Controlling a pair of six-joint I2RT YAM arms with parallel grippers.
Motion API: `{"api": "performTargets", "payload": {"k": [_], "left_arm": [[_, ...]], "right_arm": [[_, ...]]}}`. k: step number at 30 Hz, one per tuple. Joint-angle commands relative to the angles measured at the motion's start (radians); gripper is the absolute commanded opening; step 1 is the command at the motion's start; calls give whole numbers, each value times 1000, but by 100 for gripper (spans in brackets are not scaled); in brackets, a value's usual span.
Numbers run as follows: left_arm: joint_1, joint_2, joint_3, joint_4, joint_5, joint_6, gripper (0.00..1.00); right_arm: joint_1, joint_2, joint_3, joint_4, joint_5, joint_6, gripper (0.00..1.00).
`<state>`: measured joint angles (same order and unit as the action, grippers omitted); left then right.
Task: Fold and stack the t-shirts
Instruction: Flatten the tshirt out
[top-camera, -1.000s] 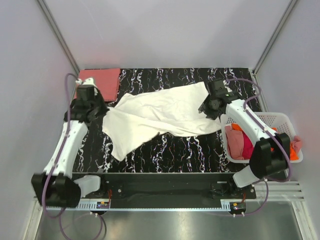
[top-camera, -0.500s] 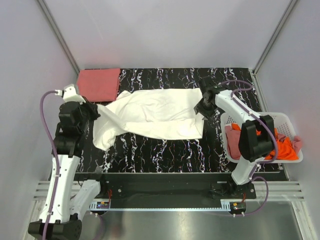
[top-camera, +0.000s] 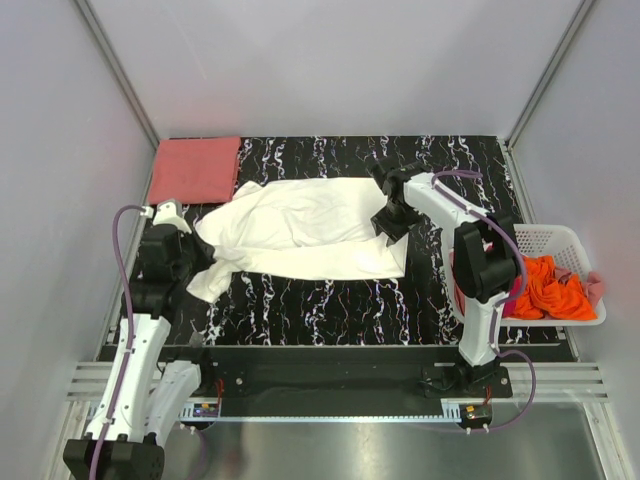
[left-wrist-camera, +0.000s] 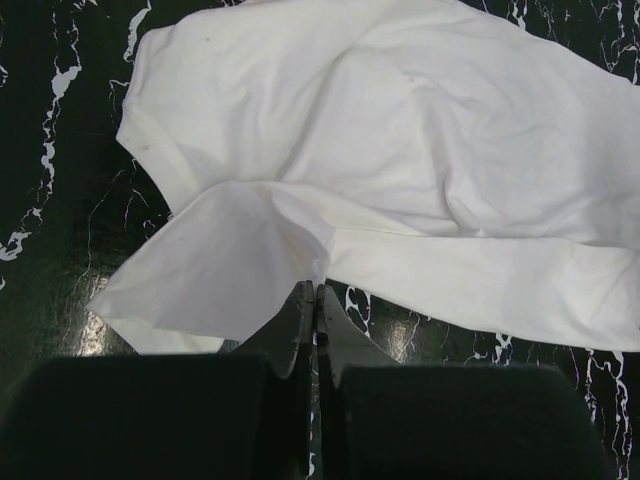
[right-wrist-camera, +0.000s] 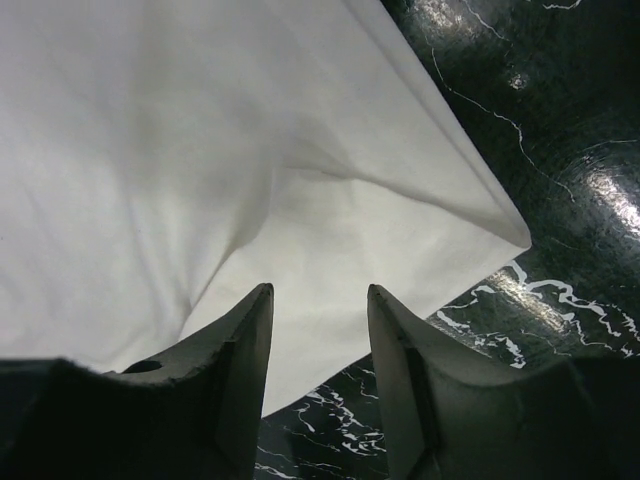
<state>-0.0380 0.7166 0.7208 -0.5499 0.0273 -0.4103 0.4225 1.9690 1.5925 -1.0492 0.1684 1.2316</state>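
The white t-shirt's end by the basket puckers into a small crease (top-camera: 388, 242) (right-wrist-camera: 296, 180) below. I should lower my right gripper to that cloth next and close.
A cream-white t-shirt (top-camera: 310, 230) lies spread lengthwise across the middle of the black marbled table (top-camera: 330, 305). My left gripper (top-camera: 203, 262) is at the shirt's near-left end. In the left wrist view its jaws are shut (left-wrist-camera: 315, 287), and a fold of the white t-shirt (left-wrist-camera: 420, 150) runs into their tips. My right gripper (top-camera: 386, 224) hovers over the shirt's right edge. It is open (right-wrist-camera: 318, 290) above the white cloth (right-wrist-camera: 200, 150) near a corner, with nothing between the fingers. A salmon-pink t-shirt (top-camera: 195, 168) lies folded at the far left corner.
A white slatted basket (top-camera: 560, 233) stands on the table, at its right edge. It holds an orange t-shirt (top-camera: 548, 287) and a bit of pink cloth (top-camera: 597, 288). Grey walls close in the table on three sides.
My left gripper has drawn back toward the near left, dragging the shirt's left end with it. The right gripper has moved left over the shirt's right edge. The shirt now lies straighter.
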Motion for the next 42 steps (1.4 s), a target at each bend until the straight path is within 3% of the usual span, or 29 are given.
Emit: {"api": "performTargets", "payload": {"k": [1, 16, 42], "left_arm": [[3, 1, 39, 56, 46, 19, 0], [3, 1, 31, 70, 71, 28, 0], [3, -2, 22, 80, 92, 22, 0]], "right_arm": [[-7, 36, 52, -35, 8, 95, 50], [-68, 134, 139, -54, -4, 140, 50], [-70, 154, 106, -54, -53, 170, 49]]}}
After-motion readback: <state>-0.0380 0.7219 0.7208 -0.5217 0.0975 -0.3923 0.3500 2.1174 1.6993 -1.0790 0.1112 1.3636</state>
